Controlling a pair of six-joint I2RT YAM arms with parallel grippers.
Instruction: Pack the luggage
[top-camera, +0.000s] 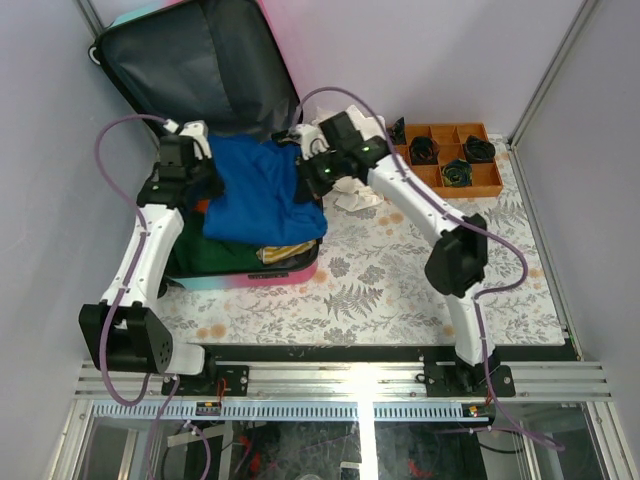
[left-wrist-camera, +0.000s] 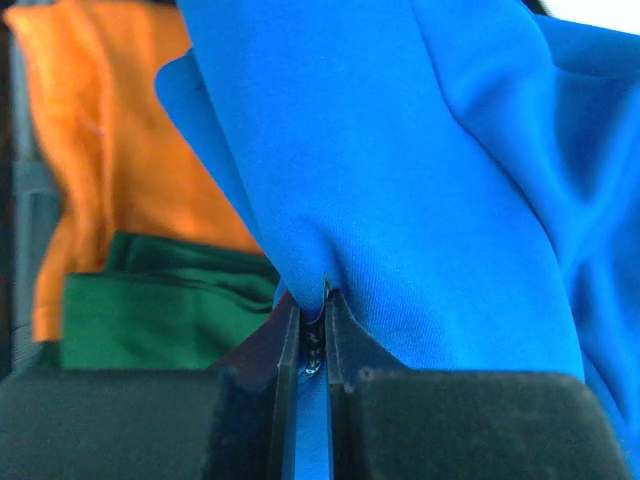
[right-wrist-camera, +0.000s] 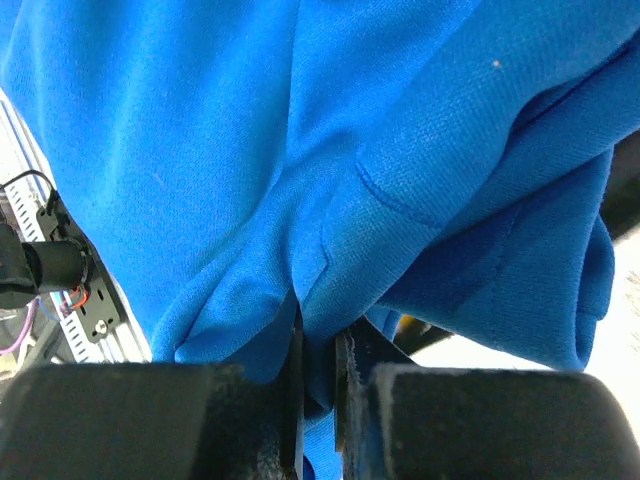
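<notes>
The left gripper moves down and left in the top view onto the green garment (top-camera: 215, 255) (left-wrist-camera: 175, 318) next. It releases the blue garment's fold there, to lay the blue garment over the clothes already in the luggage.
The open luggage (top-camera: 285, 275) lies at the left of the table, its dark grey lined lid (top-camera: 195, 65) raised against the back wall. A blue garment (top-camera: 262, 195) is spread over the clothes in it, on a green garment (top-camera: 215, 255) and an orange one (left-wrist-camera: 110, 130). My left gripper (top-camera: 200, 172) is shut on the blue garment's left edge (left-wrist-camera: 400, 180). My right gripper (top-camera: 312, 172) is shut on its right edge (right-wrist-camera: 300, 150). Both pinch folds of blue cloth between their jaws.
An orange compartment tray (top-camera: 450, 155) with several rolled dark items stands at the back right. White cloth (top-camera: 355, 198) lies on the patterned tablecloth beside the luggage, under my right arm. Grey walls close in on the left, back and right.
</notes>
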